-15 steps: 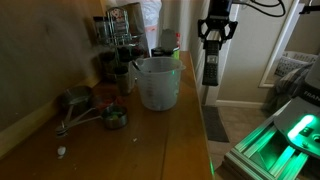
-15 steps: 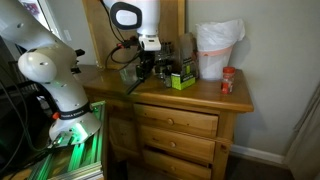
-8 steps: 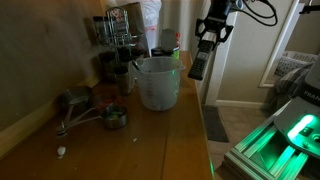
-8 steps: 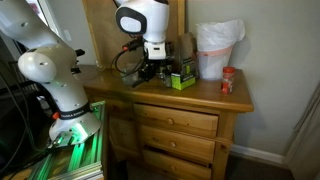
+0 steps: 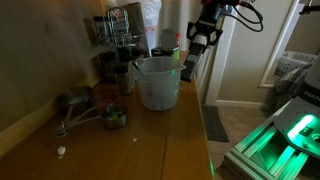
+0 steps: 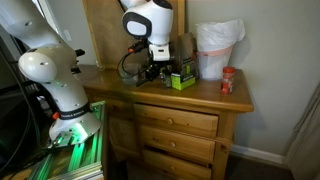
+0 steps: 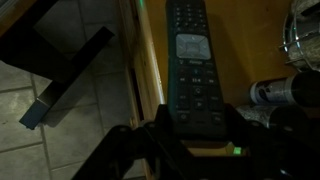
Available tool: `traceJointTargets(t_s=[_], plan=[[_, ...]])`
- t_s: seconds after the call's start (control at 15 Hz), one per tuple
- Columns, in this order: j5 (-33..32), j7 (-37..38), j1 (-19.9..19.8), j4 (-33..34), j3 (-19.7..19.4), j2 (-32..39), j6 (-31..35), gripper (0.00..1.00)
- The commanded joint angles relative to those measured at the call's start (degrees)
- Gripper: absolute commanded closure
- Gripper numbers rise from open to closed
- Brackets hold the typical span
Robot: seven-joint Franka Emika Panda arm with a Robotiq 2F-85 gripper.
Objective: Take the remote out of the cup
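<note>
The robot's gripper should lower toward the box next and release the remote, because the open wood by the green box is below the gripper, clear of the cup.
My gripper [image 5: 201, 40] is shut on the top end of the black remote [image 5: 189, 68], which hangs down tilted, in the air just right of the translucent cup [image 5: 158, 83] and above the dresser's right edge. The remote is outside the cup and clear of its rim. In the wrist view the remote [image 7: 191, 55] runs away from the jaws [image 7: 195, 125], button side up, over the wooden top. In an exterior view the gripper [image 6: 157, 58] hangs over the dresser's left part; the remote is hard to make out there.
Dark jars [image 5: 110, 65] stand behind the cup and small metal measuring cups [image 5: 85, 106] lie to its left. The dresser edge [image 5: 205, 125] drops to the floor. A green box [image 6: 181, 79], a white lined bin [image 6: 218, 50] and a red jar [image 6: 228, 82] stand further along.
The gripper has carried the remote slightly down and back, from beyond the dresser's edge to just beside the cup, and the remote has tilted.
</note>
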Motion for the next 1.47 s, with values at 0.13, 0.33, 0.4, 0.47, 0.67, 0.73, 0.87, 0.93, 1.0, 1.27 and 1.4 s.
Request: traceJointTargets(t_s=[0.13,0.33,0.4,0.47,0.67,0.73,0.87,0.93,1.0,1.27,1.4], plan=[[0.06,0.73,0.61,0.58,0.68,2.29,2.29,0.43],[2.16,-0.59,0.68,1.65,0.00,3.76,2.18,0.68],[5.93,-3.51,0.35,3.82,-1.90,5.86,-0.29,0.68],[8.15,-5.16,-0.21,4.86,-3.17,6.99,-1.75,0.68],[12.03,-9.61,-3.28,9.11,-7.47,12.46,-9.37,0.68],[12.50,-9.84,-4.35,10.55,-8.56,14.69,-11.85,0.68],[14.34,-9.87,-6.00,13.26,-9.83,18.60,-15.68,0.68],[15.90,-10.35,-6.54,14.17,-9.98,20.10,-16.34,0.68],[17.41,-10.49,-7.01,15.26,-9.99,21.59,-17.22,0.68],[18.59,-9.74,-6.60,18.12,-8.68,25.82,-18.51,0.68],[17.92,-9.11,-6.15,18.81,-8.09,27.07,-18.02,0.68]])
